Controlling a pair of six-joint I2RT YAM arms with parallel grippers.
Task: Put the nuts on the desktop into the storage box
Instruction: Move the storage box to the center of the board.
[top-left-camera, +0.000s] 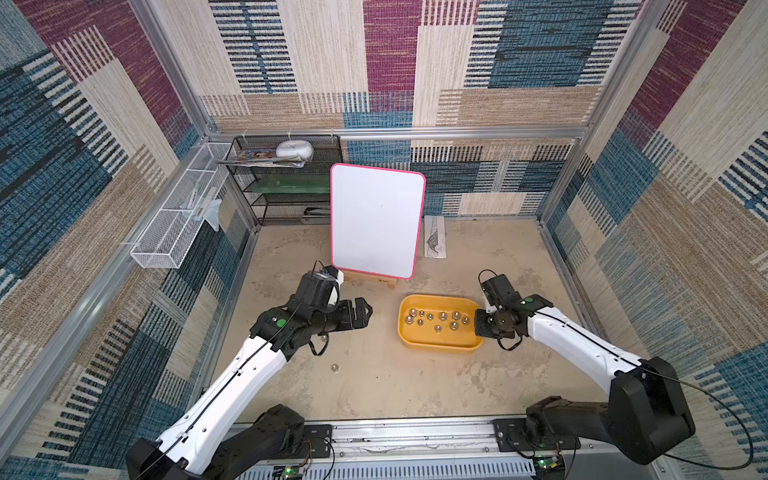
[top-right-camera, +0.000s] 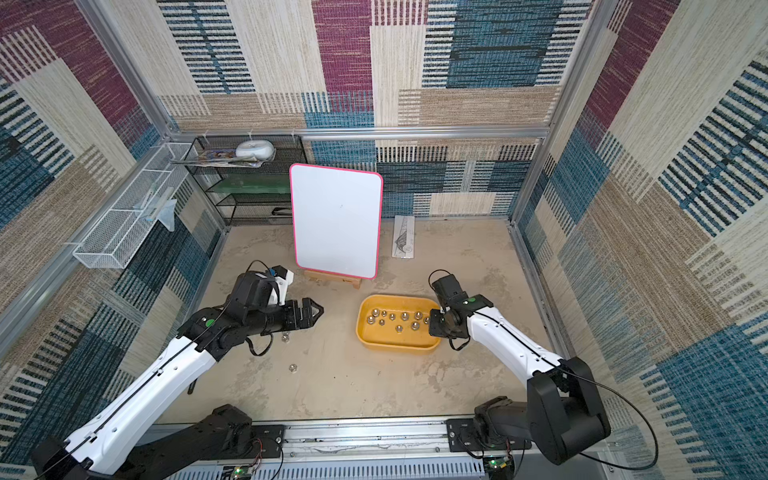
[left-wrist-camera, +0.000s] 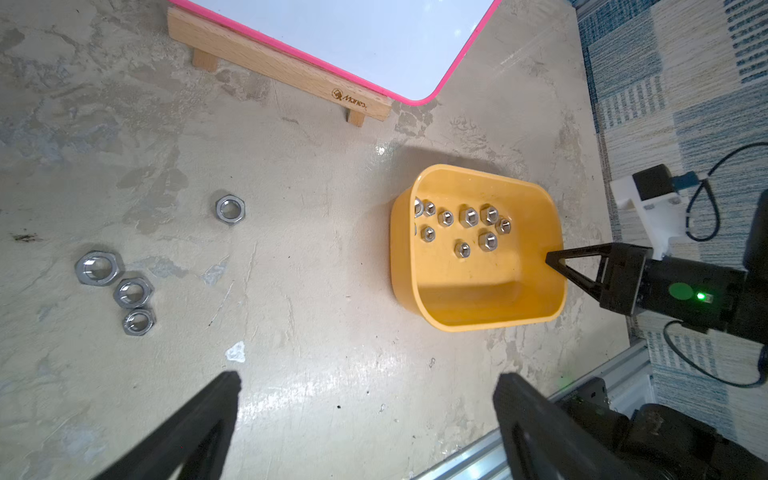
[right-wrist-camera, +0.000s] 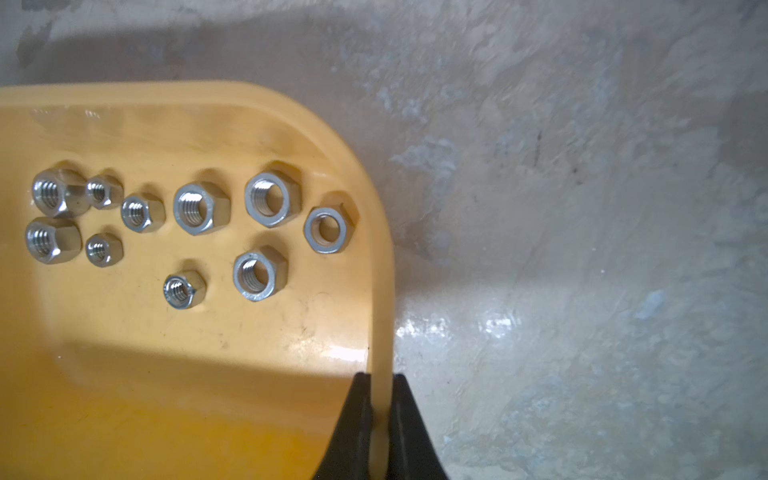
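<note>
The robot's right gripper will next slide the box toward the loose nuts, onto bare desktop between them, and let go of the box's rim, because the nuts are well away from the box.
The mustard-yellow storage box (top-left-camera: 440, 347) (top-right-camera: 395, 347) sits on the beige desktop (top-left-camera: 395, 386) and holds several silver nuts (right-wrist-camera: 201, 208) (top-left-camera: 442, 316). My right gripper (right-wrist-camera: 379, 380) (left-wrist-camera: 550, 258) is shut on the box's right-hand rim, one finger inside and one outside. More nuts lie loose on the desktop: one alone (left-wrist-camera: 230, 209) and three in a cluster (left-wrist-camera: 133, 292). Both top views show two of them beside the left arm (top-left-camera: 334, 367) (top-right-camera: 285, 337). My left gripper (left-wrist-camera: 370, 382) (top-left-camera: 365, 309) hangs open above the desktop left of the box, with nothing between its fingers.
A pink-framed whiteboard (top-left-camera: 376, 220) stands on a wooden stand behind the box. A black mesh rack (top-left-camera: 286, 187) and a white wire basket (top-left-camera: 178, 220) are at the back left. A printed strip (top-left-camera: 434, 237) lies behind. An aluminium rail (top-left-camera: 415, 432) runs along the front.
</note>
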